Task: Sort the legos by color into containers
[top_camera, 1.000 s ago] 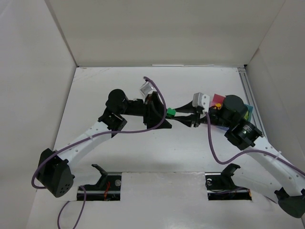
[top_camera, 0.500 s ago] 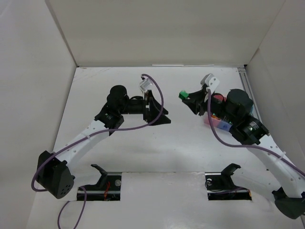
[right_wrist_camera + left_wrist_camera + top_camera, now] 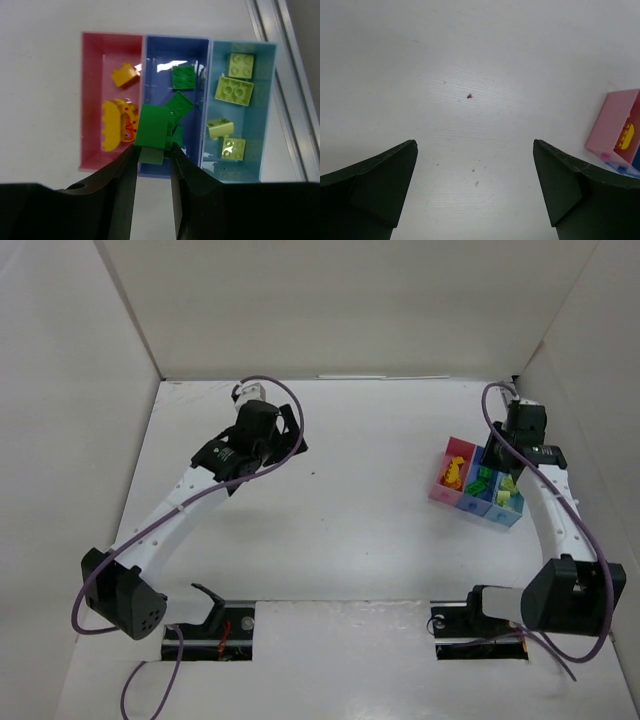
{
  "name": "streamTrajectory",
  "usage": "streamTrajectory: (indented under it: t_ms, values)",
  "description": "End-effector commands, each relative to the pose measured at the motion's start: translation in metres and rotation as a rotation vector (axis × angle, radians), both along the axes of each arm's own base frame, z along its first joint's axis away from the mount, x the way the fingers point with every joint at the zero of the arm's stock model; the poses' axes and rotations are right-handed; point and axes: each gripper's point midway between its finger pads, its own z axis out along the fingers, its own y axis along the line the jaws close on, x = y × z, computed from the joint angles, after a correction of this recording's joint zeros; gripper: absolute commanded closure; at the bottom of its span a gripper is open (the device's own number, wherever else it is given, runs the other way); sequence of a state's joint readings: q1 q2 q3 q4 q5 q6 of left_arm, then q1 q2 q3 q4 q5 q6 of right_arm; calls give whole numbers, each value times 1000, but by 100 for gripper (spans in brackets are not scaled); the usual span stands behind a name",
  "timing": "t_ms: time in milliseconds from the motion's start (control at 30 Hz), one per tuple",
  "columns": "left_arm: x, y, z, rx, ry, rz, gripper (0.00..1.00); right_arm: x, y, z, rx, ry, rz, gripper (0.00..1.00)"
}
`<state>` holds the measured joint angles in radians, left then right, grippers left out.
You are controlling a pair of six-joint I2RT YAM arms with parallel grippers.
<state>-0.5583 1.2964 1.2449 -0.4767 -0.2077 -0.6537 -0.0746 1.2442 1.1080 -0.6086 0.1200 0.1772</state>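
My right gripper needs to move down slightly next and past the pink bin's side over the dark blue bin, as it already holds dark green bricks.
My right gripper (image 3: pixel 152 150) is shut on a dark green lego (image 3: pixel 152 127), held above the dark blue bin. The three joined bins (image 3: pixel 437 487) stand at the right of the table. In the pink bin (image 3: pixel 92 100) lie orange-yellow legos (image 3: pixel 117 125). Dark green bricks (image 3: pixel 184 76) fill the dark blue bin (image 3: pixel 150 50), and pale yellow-green ones (image 3: pixel 234 90) lie in the light blue bin (image 3: pixel 267 110). Far off at the back left, my left gripper (image 3: pixel 475 145) is open and empty over bare table. The pink bin (image 3: pixel 612 125) shows at the left wrist view's right edge.
A metal rail (image 3: pixel 282 65) runs along the table's right side, just beyond the light blue bin. White walls enclose the table on the left, back and right. The right arm (image 3: pixel 560 530) curves up along the right edge.
The left gripper opened, let go of the dark green lego and drew back to the far left. The right gripper carried that lego from the table's middle to above the bins.
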Motion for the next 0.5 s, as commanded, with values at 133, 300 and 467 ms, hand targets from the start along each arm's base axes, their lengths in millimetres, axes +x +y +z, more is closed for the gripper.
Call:
streamTrajectory:
  t_ms: [133, 300, 467]
  values:
    - [12, 44, 18, -1, -71, 151, 0, -6, -30, -31, -11, 123, -119, 100]
    - [15, 54, 14, 7, -61, 171, 0, -1, -31, -52, -6, 189, -118, 100]
    - [15, 56, 13, 9, -59, 165, 0, -2, -36, -61, -5, 236, -141, 87]
